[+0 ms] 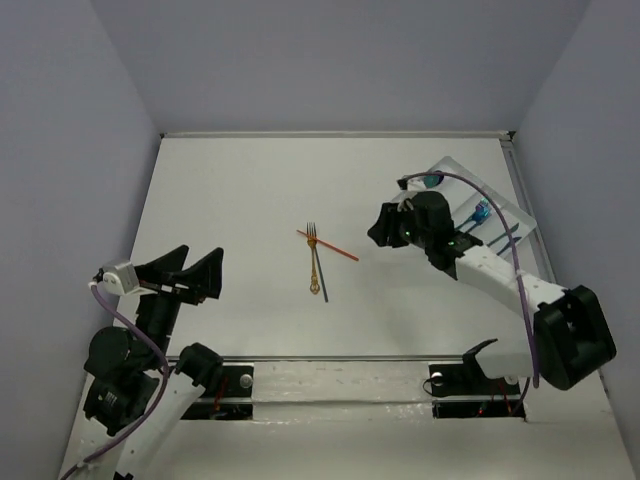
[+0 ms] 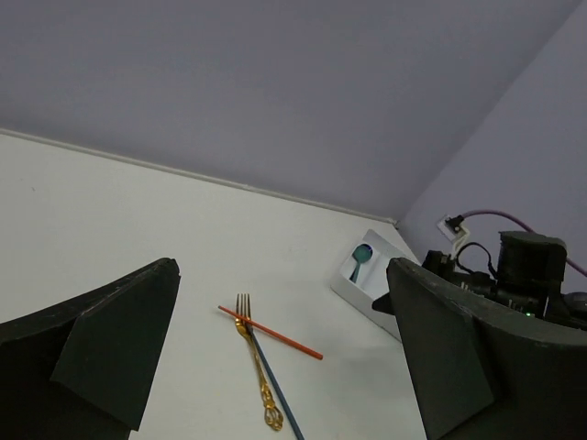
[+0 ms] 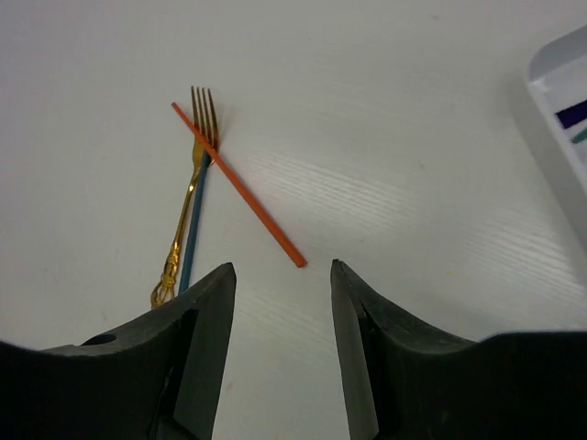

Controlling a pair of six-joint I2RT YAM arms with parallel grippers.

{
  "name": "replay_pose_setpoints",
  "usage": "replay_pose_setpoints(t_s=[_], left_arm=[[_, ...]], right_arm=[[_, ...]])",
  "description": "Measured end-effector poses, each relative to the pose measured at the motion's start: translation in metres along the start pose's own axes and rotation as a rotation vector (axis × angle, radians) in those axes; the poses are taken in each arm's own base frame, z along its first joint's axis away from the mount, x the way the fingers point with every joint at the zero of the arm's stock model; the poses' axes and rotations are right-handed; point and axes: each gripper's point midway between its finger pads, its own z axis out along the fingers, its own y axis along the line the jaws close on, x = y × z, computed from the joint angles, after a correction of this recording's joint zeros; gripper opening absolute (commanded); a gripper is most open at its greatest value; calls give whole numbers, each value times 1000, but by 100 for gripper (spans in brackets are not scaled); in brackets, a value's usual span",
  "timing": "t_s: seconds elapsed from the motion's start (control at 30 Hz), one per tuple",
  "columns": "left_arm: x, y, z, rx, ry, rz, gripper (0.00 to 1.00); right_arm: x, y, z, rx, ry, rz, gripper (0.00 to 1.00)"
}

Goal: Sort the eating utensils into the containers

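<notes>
I need to move my right gripper away from the tray next and turn it in line with the topmost orange-red utensil. Then it should go down onto the middle of that utensil, beside the fork (image 1: 314, 258).
Three utensils lie crossed at the table's middle: a gold fork (image 1: 314, 258), a thin dark blue utensil (image 1: 321, 285) beside it, and an orange-red one (image 1: 330, 246) lying across both. They also show in the right wrist view: the fork (image 3: 190, 188), the blue one (image 3: 193, 234), the orange-red one (image 3: 240, 188). The white divided tray (image 1: 515, 212) stands at the far right and holds a teal spoon (image 2: 361, 255) and a blue utensil (image 1: 479, 213). My right gripper (image 3: 282, 270) is open and empty, just near the orange-red utensil's end. My left gripper (image 1: 192, 266) is open and empty, far left.
The right arm (image 1: 500, 280) reaches across in front of the tray. A raised rail (image 1: 340, 133) runs along the table's far edge. Grey-purple walls close in the back and both sides.
</notes>
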Motion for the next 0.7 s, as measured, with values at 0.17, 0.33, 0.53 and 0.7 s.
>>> replay_pose_setpoints(t_s=[0.17, 0.33, 0.53, 0.7], left_arm=[[10, 2, 9, -21, 43, 17, 99], [14, 5, 13, -39, 57, 31, 99], [17, 8, 16, -53, 68, 42, 99], [17, 9, 17, -57, 69, 45, 99]], right_arm=[[43, 55, 40, -126, 156, -213, 54], [52, 73, 71, -199, 218, -335, 60], [48, 77, 101, -191, 261, -446, 58], [64, 88, 109, -185, 298, -532, 54]])
